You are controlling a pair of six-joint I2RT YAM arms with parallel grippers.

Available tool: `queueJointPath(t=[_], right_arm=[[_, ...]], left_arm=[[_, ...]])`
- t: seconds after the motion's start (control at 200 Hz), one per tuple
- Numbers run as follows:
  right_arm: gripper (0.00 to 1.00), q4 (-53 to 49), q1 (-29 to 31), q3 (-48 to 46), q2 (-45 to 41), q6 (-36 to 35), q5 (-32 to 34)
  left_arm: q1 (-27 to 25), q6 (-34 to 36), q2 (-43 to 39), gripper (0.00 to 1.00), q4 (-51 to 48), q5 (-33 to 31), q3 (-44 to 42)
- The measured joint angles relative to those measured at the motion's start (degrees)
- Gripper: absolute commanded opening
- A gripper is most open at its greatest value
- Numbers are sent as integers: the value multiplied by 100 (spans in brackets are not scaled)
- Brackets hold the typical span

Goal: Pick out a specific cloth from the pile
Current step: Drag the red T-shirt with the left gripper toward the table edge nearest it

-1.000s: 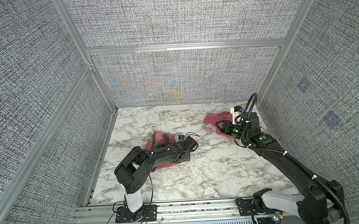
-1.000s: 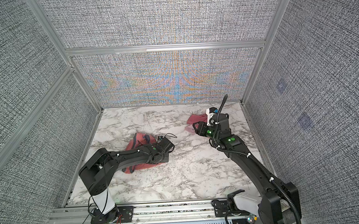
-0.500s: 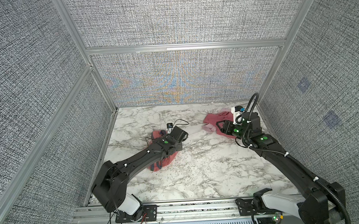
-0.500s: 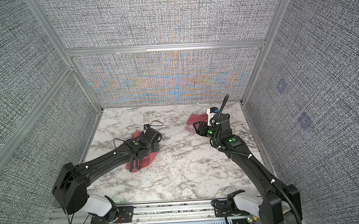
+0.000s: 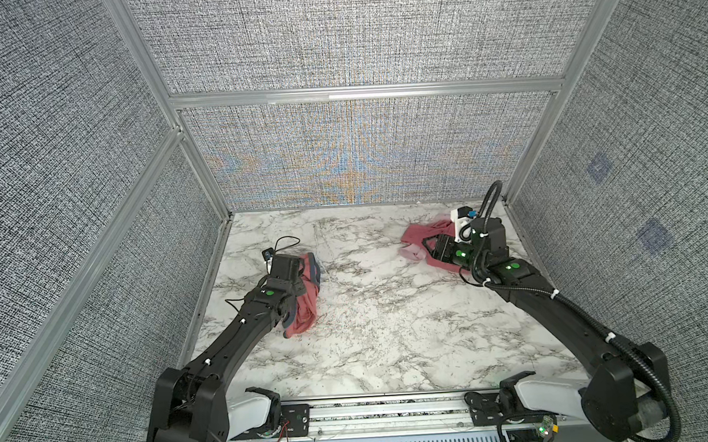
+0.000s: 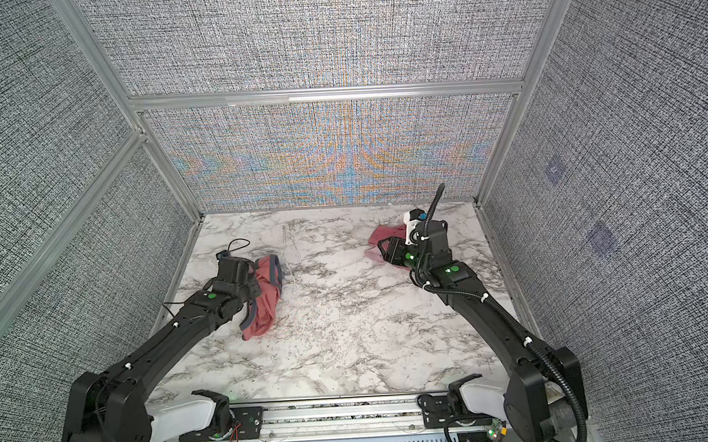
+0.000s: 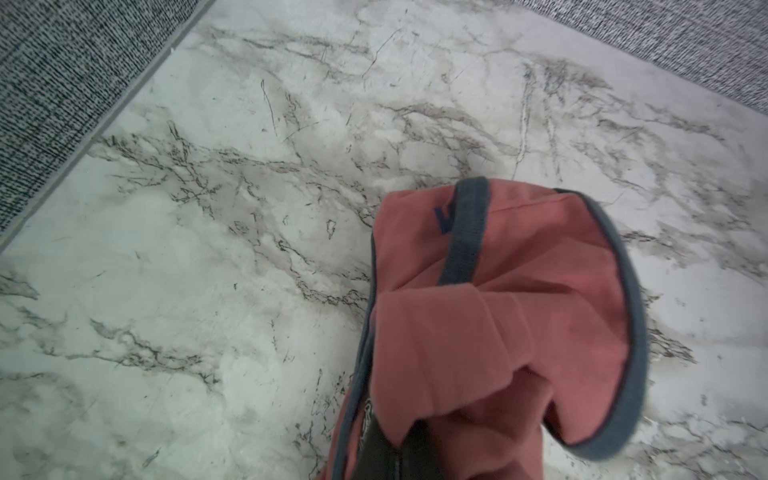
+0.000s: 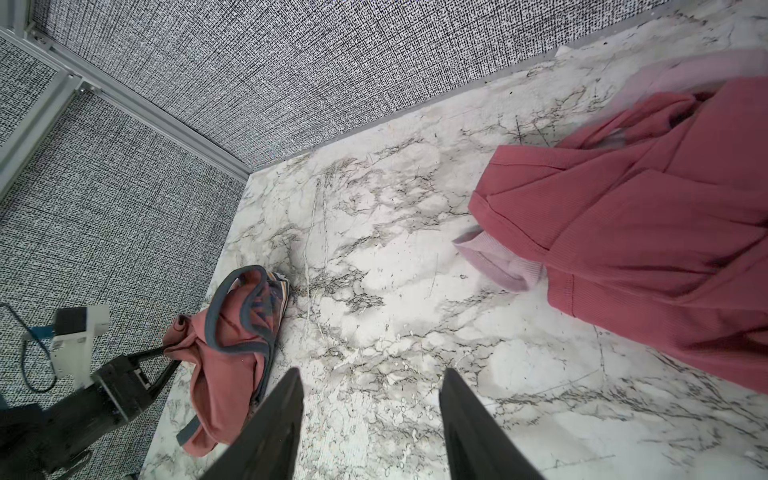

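The left gripper has to move down and toward the nearby side wall's rail next and let go of the fold, as bare marble [image 5: 246, 276] [image 7: 192, 312] still lies between the red shirt and that rail.
The cloth [image 5: 307, 307], coral with grey-blue trim, hangs from my left gripper [image 5: 299, 270] at the left of the marble table, and its lower end trails on the surface. In the left wrist view the cloth [image 7: 519, 291] bunches over the dark fingertips [image 7: 382, 449], which are shut on it. The pile [image 5: 417, 237] lies at the far right: a rose-red garment [image 8: 644, 232] over a pale pink cloth [image 8: 498, 262]. My right gripper [image 8: 370, 374] hovers open and holding nothing just beside the pile [image 6: 380, 235], above bare marble.
Grey fabric walls with aluminium frames close in the table [image 5: 370, 333] on three sides. The left wall's base rail [image 7: 104, 120] runs close to the held cloth. A metal rail [image 5: 374, 408] with both arm bases runs along the front edge.
My left arm has stretched out and swung left and farther back, carrying the coral cloth with it. The right arm and the pile have not moved.
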Motion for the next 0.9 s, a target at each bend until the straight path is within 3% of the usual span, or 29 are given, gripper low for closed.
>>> queueJointPath(t=[0.45, 0.901], right_arm=[[55, -109, -4, 144, 13, -31, -33], [55, -258, -9, 391, 127, -138, 111]], left_arm=[[717, -98, 1650, 0, 1410, 885, -127], [2260, -260, 1792, 0, 1685, 1215, -68]])
